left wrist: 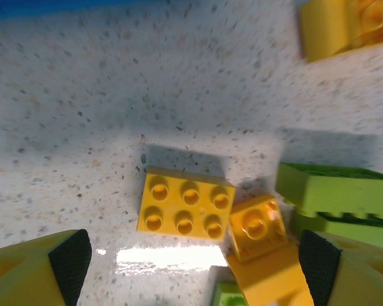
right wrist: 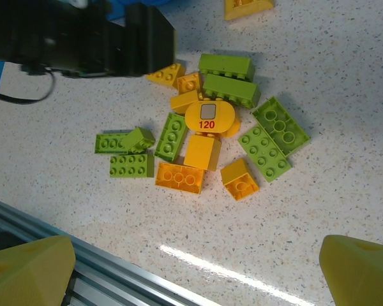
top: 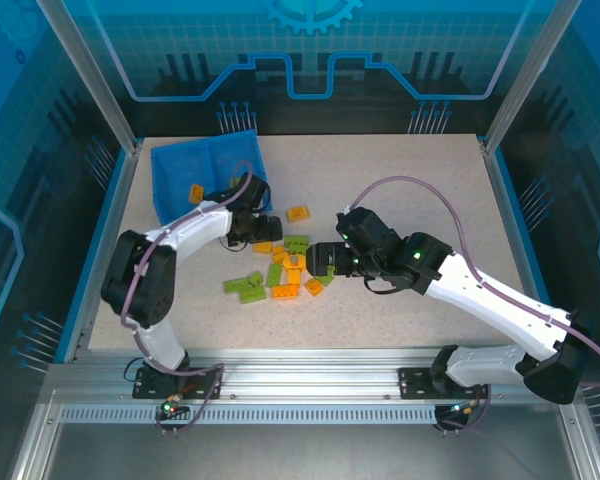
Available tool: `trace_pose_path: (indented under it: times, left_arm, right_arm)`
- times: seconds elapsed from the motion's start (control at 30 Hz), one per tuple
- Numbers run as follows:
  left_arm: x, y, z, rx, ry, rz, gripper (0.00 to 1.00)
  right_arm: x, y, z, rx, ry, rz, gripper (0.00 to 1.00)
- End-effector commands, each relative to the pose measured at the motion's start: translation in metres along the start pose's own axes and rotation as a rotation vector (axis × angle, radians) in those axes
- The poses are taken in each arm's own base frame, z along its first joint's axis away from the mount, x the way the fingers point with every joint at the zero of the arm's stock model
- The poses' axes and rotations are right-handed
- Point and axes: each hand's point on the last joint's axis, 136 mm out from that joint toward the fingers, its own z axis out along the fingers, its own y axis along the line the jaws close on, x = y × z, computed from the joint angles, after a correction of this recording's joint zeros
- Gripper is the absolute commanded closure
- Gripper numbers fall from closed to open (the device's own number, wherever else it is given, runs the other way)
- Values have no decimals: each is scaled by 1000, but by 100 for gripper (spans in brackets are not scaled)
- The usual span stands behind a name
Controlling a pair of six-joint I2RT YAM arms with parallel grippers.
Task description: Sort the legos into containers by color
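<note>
The robot's left gripper will next go down with its fingers open to the short ends of the orange brick beside the small brick, and then it will close.
The legos lie in a mixed orange and light green pile [top: 280,270] in the middle of the table. One orange lego [top: 194,192] rests in the blue tray [top: 220,150], the containers, at the back left. My left gripper [top: 263,228] hovers at the pile's back edge, open. In the left wrist view an orange six-stud brick [left wrist: 185,204] lies just ahead of the left gripper [left wrist: 195,268], untouched, with a small orange brick [left wrist: 256,224] beside it. My right gripper [top: 315,258] is open above the pile's right side; the right wrist view has the right gripper [right wrist: 195,274] empty.
A lone orange brick [top: 297,212] lies behind the pile. An orange oval piece marked 120 [right wrist: 209,118] sits on the heap. The left arm's dark wrist [right wrist: 83,38] hangs over the pile's far side. An aluminium rail [right wrist: 83,274] runs along the near table edge.
</note>
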Motion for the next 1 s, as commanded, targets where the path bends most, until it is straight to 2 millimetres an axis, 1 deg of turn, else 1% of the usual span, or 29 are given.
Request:
trace_pose_path:
  times: [0.0,0.1,0.23,0.3,0.37,0.43,0.57,0.7,0.83,0.87,0.93,0.97]
  left_arm:
    - [-6,-5,10,15,11,23,12]
    - [-4,0,24,-7,29,24,13]
    - [-1,5,38,-20,58,18,18]
    - [0,7,42,-26,65,14,21]
    - [1,8,44,-33,69,11,24]
    - [2,11,45,-49,71,7,30]
    - [3,19,40,-84,60,-5,38]
    - [4,21,29,-86,43,-17,47]
    - [1,19,7,-59,2,-38,52]
    - [-1,18,-2,-52,-15,-41,53]
    - [-10,18,-26,-45,-75,-45,54]
    - [-17,19,-43,-42,-124,-50,55]
  right_arm:
    - [-1,-4,-6,8,-4,20,0]
    - [0,-6,-7,11,-8,23,0]
    - [-1,-5,-7,13,-4,17,0]
    - [-1,-5,-6,12,-1,17,0]
    - [0,-4,-6,10,2,16,0]
    - [1,-1,-4,-6,9,4,1]
    - [5,14,2,-64,32,-35,3]
    - [7,29,8,-102,48,-67,3]
    - [6,33,10,-97,53,-78,3]
    - [6,33,10,-95,51,-78,2]
    - [5,33,9,-94,46,-79,2]
    - [5,32,8,-90,41,-78,2]
